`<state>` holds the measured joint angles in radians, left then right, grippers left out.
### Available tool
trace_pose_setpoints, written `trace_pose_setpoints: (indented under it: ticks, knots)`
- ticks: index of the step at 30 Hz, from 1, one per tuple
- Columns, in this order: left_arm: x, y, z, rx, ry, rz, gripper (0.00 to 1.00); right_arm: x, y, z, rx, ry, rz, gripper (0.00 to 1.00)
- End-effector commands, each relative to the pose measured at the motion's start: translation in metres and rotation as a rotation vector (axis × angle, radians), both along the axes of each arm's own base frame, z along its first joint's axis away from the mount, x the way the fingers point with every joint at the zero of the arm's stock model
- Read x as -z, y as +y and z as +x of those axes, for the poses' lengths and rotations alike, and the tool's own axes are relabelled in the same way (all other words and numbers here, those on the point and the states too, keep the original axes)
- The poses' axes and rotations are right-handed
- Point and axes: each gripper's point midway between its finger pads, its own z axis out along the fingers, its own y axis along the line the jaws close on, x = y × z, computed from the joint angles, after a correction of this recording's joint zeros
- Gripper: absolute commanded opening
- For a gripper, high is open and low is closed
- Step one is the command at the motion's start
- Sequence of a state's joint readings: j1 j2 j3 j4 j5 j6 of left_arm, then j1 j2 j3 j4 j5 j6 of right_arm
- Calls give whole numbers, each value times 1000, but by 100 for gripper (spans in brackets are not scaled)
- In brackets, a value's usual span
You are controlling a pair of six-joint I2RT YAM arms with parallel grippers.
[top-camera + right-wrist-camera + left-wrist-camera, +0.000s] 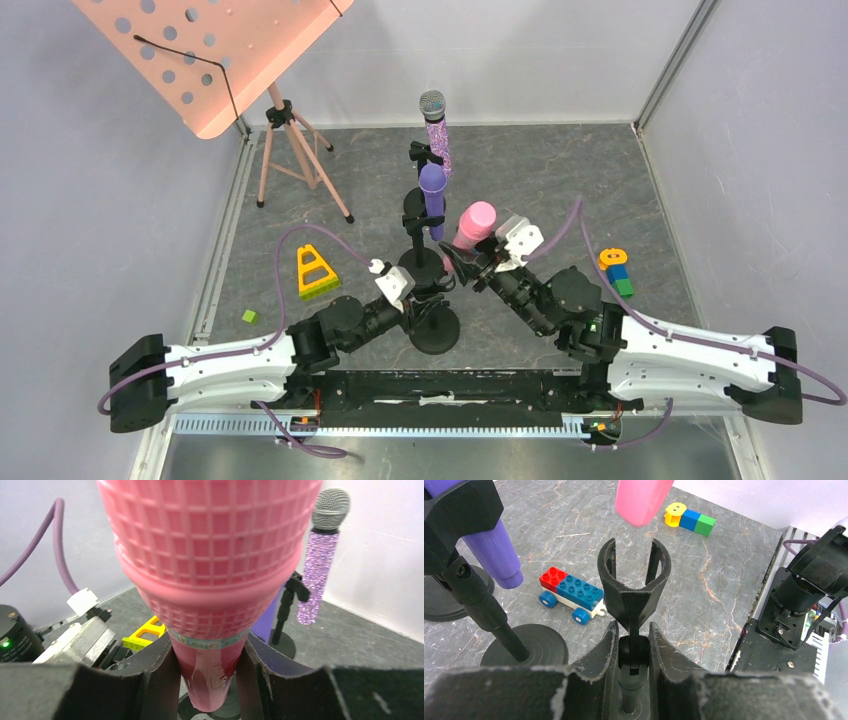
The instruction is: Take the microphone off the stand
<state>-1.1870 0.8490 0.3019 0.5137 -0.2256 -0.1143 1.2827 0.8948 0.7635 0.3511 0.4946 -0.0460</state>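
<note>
Next, my right gripper goes to the right in the top view and tilts down to release, as bare tabletop beside the coloured bricks lies below it that way.
My right gripper (207, 672) is shut on the handle of a pink microphone (210, 575) and holds it lifted clear of its black stand; it also shows in the top view (474, 225). My left gripper (632, 650) is shut on the neck of that stand, just under its empty U-shaped clip (633, 577). In the top view the left gripper (425, 300) sits above the stand's round base (436, 328), with the right gripper (476, 268) close beside it. The pink microphone's lower end (642, 500) hangs above the clip.
A purple microphone (432, 198) and a glittery one with a silver head (436, 130) stand in two further stands behind. A toy brick car (572, 595), a yellow brick frame (315, 272), coloured bricks (617, 270) and a pink music stand (215, 50) are around.
</note>
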Motion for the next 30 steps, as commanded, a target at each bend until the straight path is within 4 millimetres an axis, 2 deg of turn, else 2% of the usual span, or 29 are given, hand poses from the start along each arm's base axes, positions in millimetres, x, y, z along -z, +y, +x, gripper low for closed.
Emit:
trace_pose_setpoints:
  ticks: [1, 3, 7, 13, 21, 22, 25, 30]
  knots:
    - [30, 6, -3, -5, 77, 119, 28, -32, -30, 7, 107, -26, 91, 10]
    - [24, 6, -4, 0, 80, 99, 39, -28, -42, 12, 162, -20, 80, 11]
    - [12, 6, -5, 4, 74, 69, 48, -12, -70, 26, 324, 28, 25, 9]
    - [-3, 8, -7, 7, 75, 58, 60, 29, -102, 41, 513, 114, -118, 9]
    - [-32, 25, -16, 7, 90, -37, 95, 92, -134, 69, 577, 303, -239, 9]
    - [-36, 28, -18, 9, 92, -54, 99, 103, -137, 73, 578, 336, -269, 9]
    - [-44, 41, -20, -13, 97, -94, 100, 141, -148, 85, 539, 474, -366, 11]
    - [-53, 59, -20, -53, 99, -136, 100, 208, -162, 89, 408, 733, -428, 10]
